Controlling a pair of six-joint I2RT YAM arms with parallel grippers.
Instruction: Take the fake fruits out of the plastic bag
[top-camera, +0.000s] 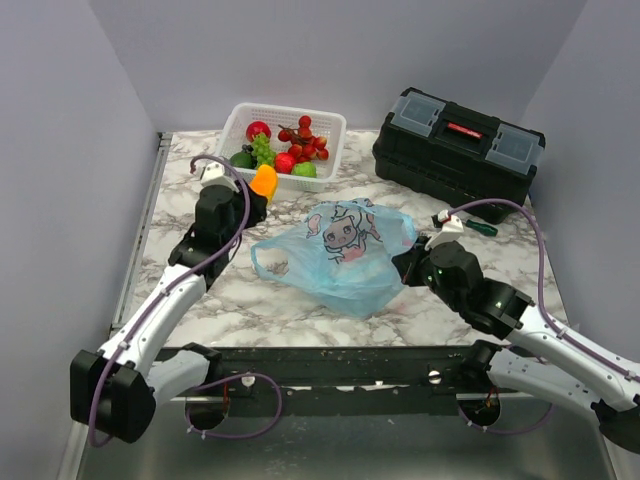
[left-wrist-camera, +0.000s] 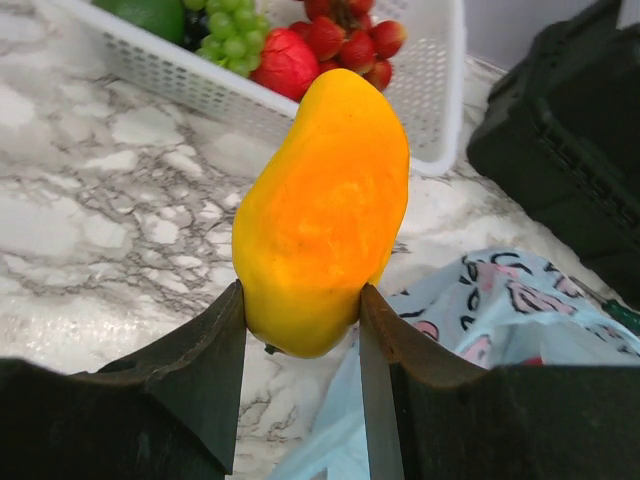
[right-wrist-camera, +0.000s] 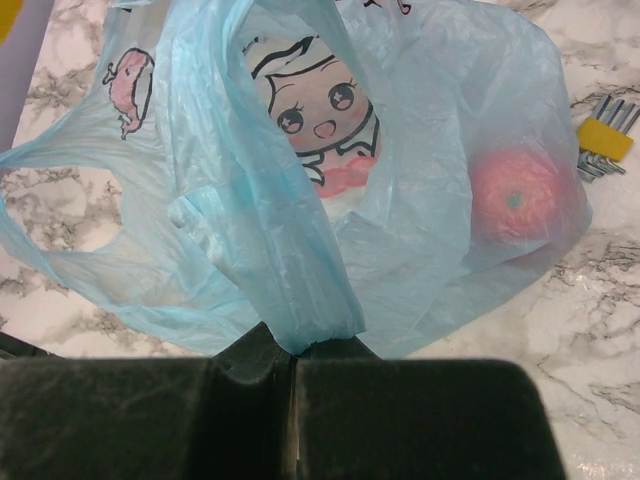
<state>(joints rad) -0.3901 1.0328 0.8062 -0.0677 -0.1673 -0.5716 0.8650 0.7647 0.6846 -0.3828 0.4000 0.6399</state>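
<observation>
The yellow-orange fruit (top-camera: 264, 182) goes outward in my left gripper over the spot between apple and berries next. It is released there, since the basket already holding fruits lies outward.
My left gripper (left-wrist-camera: 300, 320) is shut on a yellow-orange fake fruit (left-wrist-camera: 322, 210), held above the marble top between the basket and the plastic bag; in the top view the same yellow-orange fruit (top-camera: 264, 182) sits at the left gripper (top-camera: 258, 196). The light-blue plastic bag (top-camera: 340, 255) with a cartoon print lies mid-table. My right gripper (right-wrist-camera: 292, 352) is shut on a fold of the bag (right-wrist-camera: 300, 220). A pink-red round fruit (right-wrist-camera: 520, 195) shows through the bag's film.
A white lattice basket (top-camera: 330, 130) at the back holds several fake fruits: a red apple (top-camera: 258, 130), red berries (top-camera: 305, 138), green grapes (top-camera: 263, 150). A black toolbox (top-camera: 455, 140) stands back right. A green-handled screwdriver (top-camera: 478, 226) and hex keys (right-wrist-camera: 603, 145) lie right of the bag.
</observation>
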